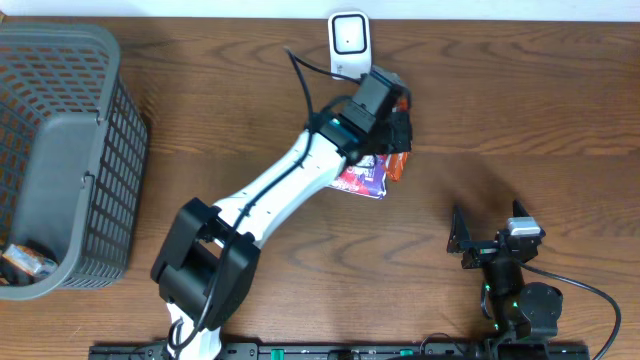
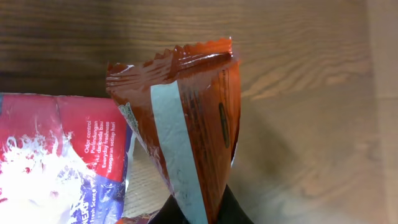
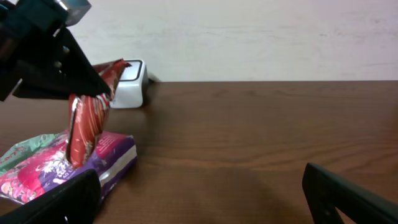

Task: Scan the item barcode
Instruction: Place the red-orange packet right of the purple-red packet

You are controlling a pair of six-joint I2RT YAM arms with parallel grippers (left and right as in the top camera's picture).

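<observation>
My left gripper next lowers the orange-brown snack packet [image 1: 400,165] onto the table beside the panty liner pack.
My left gripper [image 2: 202,208] is shut on the upper part of an orange-brown snack packet [image 2: 193,124], most of which hangs below the fingers. From overhead, this gripper [image 1: 398,130] and the packet [image 1: 400,165] are just in front of the white barcode scanner [image 1: 348,40] at the table's back edge. In the right wrist view the packet [image 3: 87,121] hangs above the table, left of the scanner [image 3: 129,84]. My right gripper [image 1: 487,215] rests at the front right, open, with nothing between its fingers [image 3: 62,199]. No barcode shows on the packet.
A pink and purple panty liner pack [image 1: 365,180] lies flat under the left gripper, beside the held packet. A grey mesh basket [image 1: 60,150] stands at the far left with a small item [image 1: 25,263] inside. The left arm stretches diagonally across the table's middle.
</observation>
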